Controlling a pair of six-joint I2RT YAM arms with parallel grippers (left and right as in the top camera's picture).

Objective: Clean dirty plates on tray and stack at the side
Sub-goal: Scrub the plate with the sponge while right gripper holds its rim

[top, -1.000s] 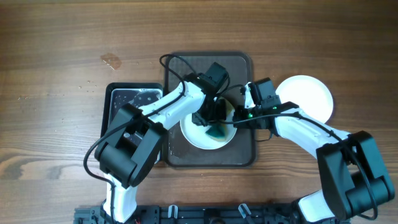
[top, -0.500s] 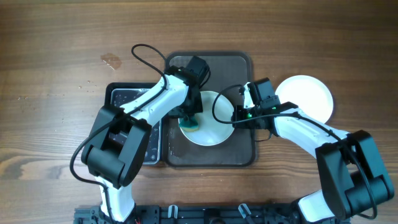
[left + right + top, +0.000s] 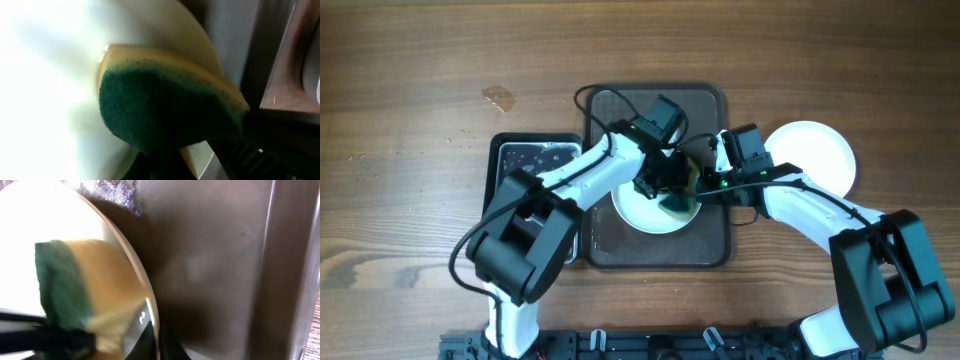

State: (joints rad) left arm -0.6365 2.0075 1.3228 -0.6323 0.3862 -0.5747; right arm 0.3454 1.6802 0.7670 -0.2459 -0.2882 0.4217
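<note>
The tray lies to the left of my left gripper in the overhead view. I will next lift my left gripper over the smaller black tray (image 3: 530, 160) and lower it to let go of the sponge (image 3: 678, 198).
A white plate (image 3: 640, 210) lies on the dark brown tray (image 3: 705, 100). My left gripper (image 3: 668, 185) is shut on a green-and-yellow sponge (image 3: 678, 198) and presses it on the plate's right part. In the left wrist view the sponge (image 3: 165, 105) covers the plate (image 3: 45, 75), with my fingers (image 3: 167, 170) dark below it. My right gripper (image 3: 704, 187) is shut on the plate's right rim. The right wrist view shows its jaws (image 3: 154, 336) pinching the rim (image 3: 135, 265), with the sponge (image 3: 75, 285) beside. A plain white plate (image 3: 815, 155) lies on the table to the right.
A smaller black tray (image 3: 535, 160) stands left of the brown tray, partly under my left arm. The brown tray's floor (image 3: 215, 255) shows to the right of the held plate. A small stain (image 3: 498, 97) marks the wood at far left.
My left gripper swept the sponge from the plate's left side back to its right side. The right gripper has stayed on the plate's rim.
</note>
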